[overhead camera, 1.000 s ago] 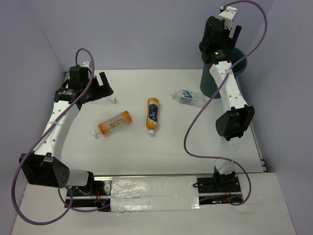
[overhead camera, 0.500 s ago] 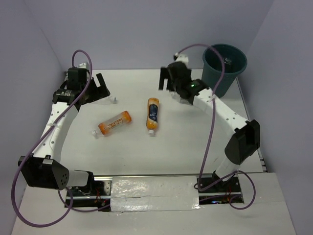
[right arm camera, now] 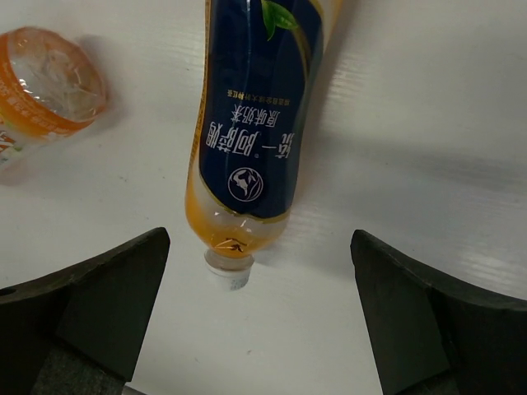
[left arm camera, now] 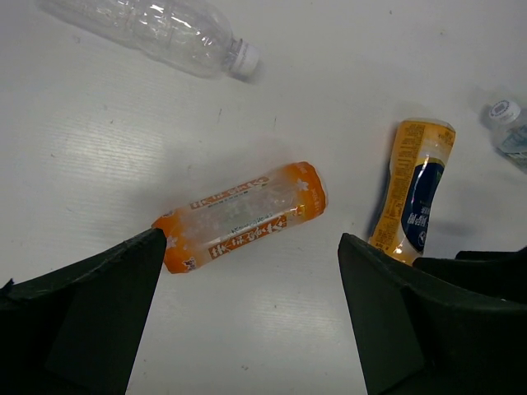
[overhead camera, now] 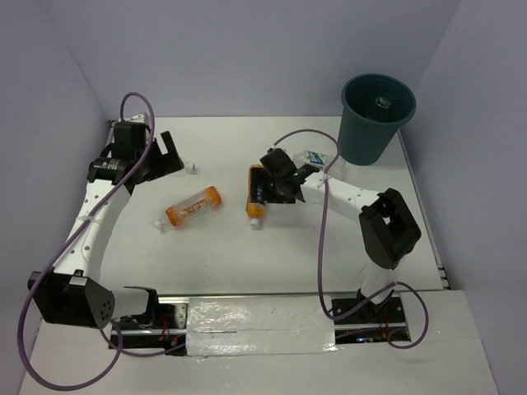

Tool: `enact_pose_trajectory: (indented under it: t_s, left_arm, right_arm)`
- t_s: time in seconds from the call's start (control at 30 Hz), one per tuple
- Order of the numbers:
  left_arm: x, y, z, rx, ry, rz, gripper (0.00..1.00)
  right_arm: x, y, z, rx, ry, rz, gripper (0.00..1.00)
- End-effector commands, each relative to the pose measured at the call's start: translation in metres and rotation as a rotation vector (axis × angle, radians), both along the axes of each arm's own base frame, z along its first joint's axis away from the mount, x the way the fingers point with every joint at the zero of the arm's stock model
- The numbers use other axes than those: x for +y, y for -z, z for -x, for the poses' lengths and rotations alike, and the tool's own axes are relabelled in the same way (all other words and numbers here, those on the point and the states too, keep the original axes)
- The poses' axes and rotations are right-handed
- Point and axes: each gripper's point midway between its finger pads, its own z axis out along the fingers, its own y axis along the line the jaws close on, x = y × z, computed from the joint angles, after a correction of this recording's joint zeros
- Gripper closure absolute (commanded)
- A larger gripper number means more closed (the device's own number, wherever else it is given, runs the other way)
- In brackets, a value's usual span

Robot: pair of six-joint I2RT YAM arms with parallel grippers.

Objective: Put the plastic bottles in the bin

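Note:
Only the orange bottle's neck and cap are between the right gripper's fingers, so next that gripper needs to go down and move gently outward onto the bottle's dark blue label.
The dark teal bin (overhead camera: pixel 368 138) stands at the back right. An orange bottle with a dark blue label (overhead camera: pixel 257 200) lies mid-table, cap toward me. My right gripper (overhead camera: pixel 271 188) hovers open just above it; in the right wrist view its neck and white cap (right arm camera: pixel 227 275) lie between my spread fingers (right arm camera: pixel 99 296). A second orange bottle (overhead camera: pixel 193 206) lies to its left. The clear unlabelled bottle (left arm camera: pixel 160 31) lies by my open, empty left gripper (overhead camera: pixel 164 155). The blue-white labelled bottle (overhead camera: pixel 312 156) is partly hidden behind my right arm.
Something pale glints inside the bin (overhead camera: pixel 384 103); I cannot tell what it is. Lilac walls close in the table (overhead camera: pixel 222 255) at the back and both sides. The purple cables loop beside both arms.
My right arm has swung from above the bin down and left to the blue-labelled orange bottle. My left gripper has shifted only slightly. The bottles have not moved.

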Motion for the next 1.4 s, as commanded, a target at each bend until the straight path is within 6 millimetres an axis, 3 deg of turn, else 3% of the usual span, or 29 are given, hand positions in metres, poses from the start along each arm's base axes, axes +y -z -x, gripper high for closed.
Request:
enact_pose_trajectory:
  t_s: [0.0,0.53,0.67,0.77,0.8,0.9,0.93,1.0,1.03,1.13,1.23,1.37]
  left_arm:
    - [-0.001,-0.007,-0.005,-0.035,0.011,0.011,0.00]
    - [-0.001,-0.007,-0.003,-0.035,0.017,0.004,0.01]
    - [-0.001,-0.007,-0.003,-0.029,0.018,0.002,0.01]
    - [0.002,-0.004,-0.002,-0.027,0.009,-0.007,0.01]
    - [0.002,-0.005,-0.002,-0.033,0.007,-0.009,0.00]
    - [0.005,-0.002,-0.002,-0.038,-0.011,-0.015,0.01]
    - [0.006,0.002,-0.001,-0.036,-0.016,-0.014,0.01]
    - [0.005,0.002,-0.003,-0.041,-0.017,-0.008,0.00]
    - [0.003,0.000,-0.005,-0.049,-0.013,-0.004,0.01]
    - [0.000,-0.005,-0.008,-0.049,0.002,0.005,0.01]
    - [-0.002,-0.009,-0.011,-0.060,0.004,0.021,0.01]
    - [-0.008,-0.010,-0.017,-0.063,0.021,0.047,0.01]
  right_arm:
    - [0.022,0.006,-0.006,0.016,-0.010,-0.065,0.01]
    - [0.031,0.037,-0.057,-0.001,0.074,0.071,0.02]
    - [0.033,0.036,-0.063,-0.011,0.070,0.087,0.21]
    - [0.030,0.019,-0.064,-0.040,0.068,0.080,0.38]
    - [0.029,-0.001,-0.064,-0.069,0.066,0.061,0.44]
    - [0.021,-0.047,-0.068,-0.162,0.053,0.051,0.51]
    - [0.015,-0.085,-0.074,-0.238,0.059,0.037,0.51]
    - [0.003,-0.122,-0.082,-0.305,0.076,0.032,0.52]
    - [-0.004,-0.149,-0.087,-0.352,0.084,0.033,0.53]
    - [-0.042,-0.218,-0.105,-0.500,0.177,0.045,0.53]
    - [-0.099,-0.280,-0.129,-0.655,0.345,0.053,0.52]
    - [-0.187,-0.325,-0.158,-0.767,0.631,0.069,0.51]
